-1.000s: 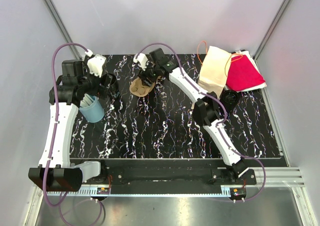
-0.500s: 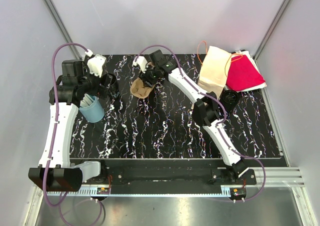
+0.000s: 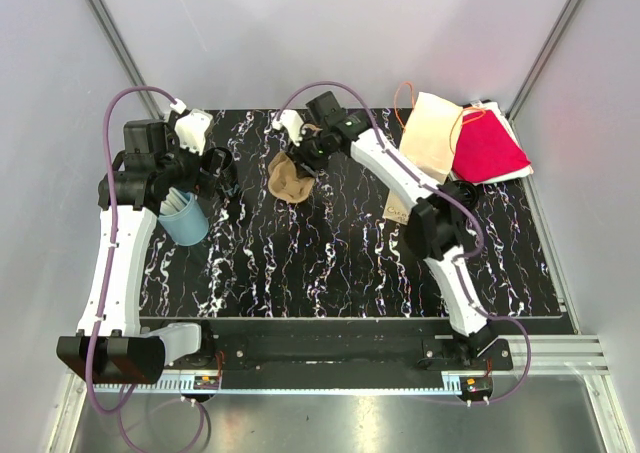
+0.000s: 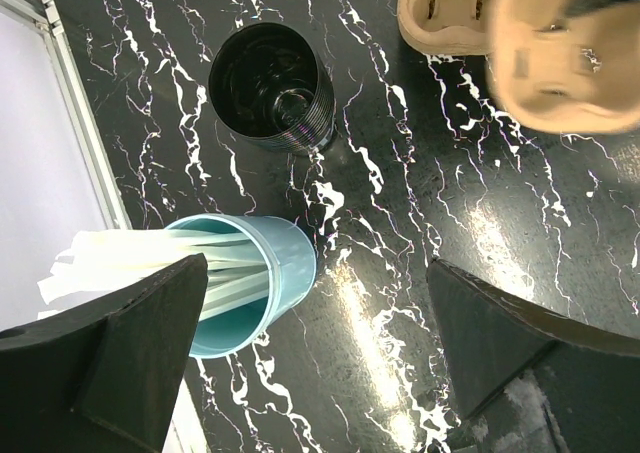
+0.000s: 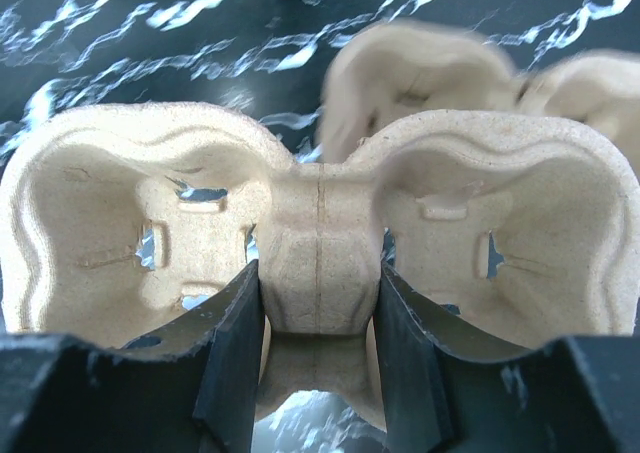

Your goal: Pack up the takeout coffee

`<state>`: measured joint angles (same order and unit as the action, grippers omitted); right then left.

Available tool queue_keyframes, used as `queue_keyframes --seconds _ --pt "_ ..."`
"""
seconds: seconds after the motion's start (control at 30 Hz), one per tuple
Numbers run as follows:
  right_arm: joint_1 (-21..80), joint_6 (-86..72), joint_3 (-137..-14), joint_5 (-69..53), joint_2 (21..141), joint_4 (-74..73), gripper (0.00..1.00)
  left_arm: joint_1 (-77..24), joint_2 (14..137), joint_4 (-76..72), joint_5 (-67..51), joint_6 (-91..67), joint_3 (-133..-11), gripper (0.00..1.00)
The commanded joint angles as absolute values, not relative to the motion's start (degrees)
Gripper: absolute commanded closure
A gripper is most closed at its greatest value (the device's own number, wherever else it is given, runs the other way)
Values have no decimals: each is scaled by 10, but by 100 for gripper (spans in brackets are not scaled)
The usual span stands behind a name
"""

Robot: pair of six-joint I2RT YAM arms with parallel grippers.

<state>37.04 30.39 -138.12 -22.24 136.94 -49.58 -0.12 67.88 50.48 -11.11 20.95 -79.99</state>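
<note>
The second carrier is partly under the carrier in my right gripper. My right gripper should next carry its carrier back and to the right in the overhead view, then lower it onto bare table.
My right gripper is shut on the middle ridge of a brown moulded-pulp cup carrier, which hangs just above the table. From above, that carrier is at the back centre under the right gripper. A second carrier lies on the table beside the held, blurred one. A black cup stands upright and empty. My left gripper is open above bare table, next to a teal cup holding white strips.
A beige bag with an orange cord and a red cloth lie at the back right corner. A small black round lid and a paper slip sit near the right arm. Grey walls enclose the table.
The right gripper's jaws have narrowed onto the carrier's ridge, and the arm has carried it slightly right and off the stack. The left arm has not moved.
</note>
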Motion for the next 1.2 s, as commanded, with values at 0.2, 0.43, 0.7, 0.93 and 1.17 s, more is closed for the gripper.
queue_keyframes --seconds 0.2,0.43,0.7,0.93,1.17 --pt "381 305 -1014 -212 1121 -389 57 -1 667 484 -136 204 -810 1" --pt "381 278 -888 -177 1098 -311 58 -1 662 484 -139 201 -811 1" --pt "381 263 -836 -170 1096 -294 57 -1 652 486 -131 204 -809 1" --pt "381 255 -797 -154 1100 -280 56 -1 648 486 -127 207 -802 1" --pt "385 253 -788 -147 1085 -292 43 -1 645 486 -120 208 -807 1"
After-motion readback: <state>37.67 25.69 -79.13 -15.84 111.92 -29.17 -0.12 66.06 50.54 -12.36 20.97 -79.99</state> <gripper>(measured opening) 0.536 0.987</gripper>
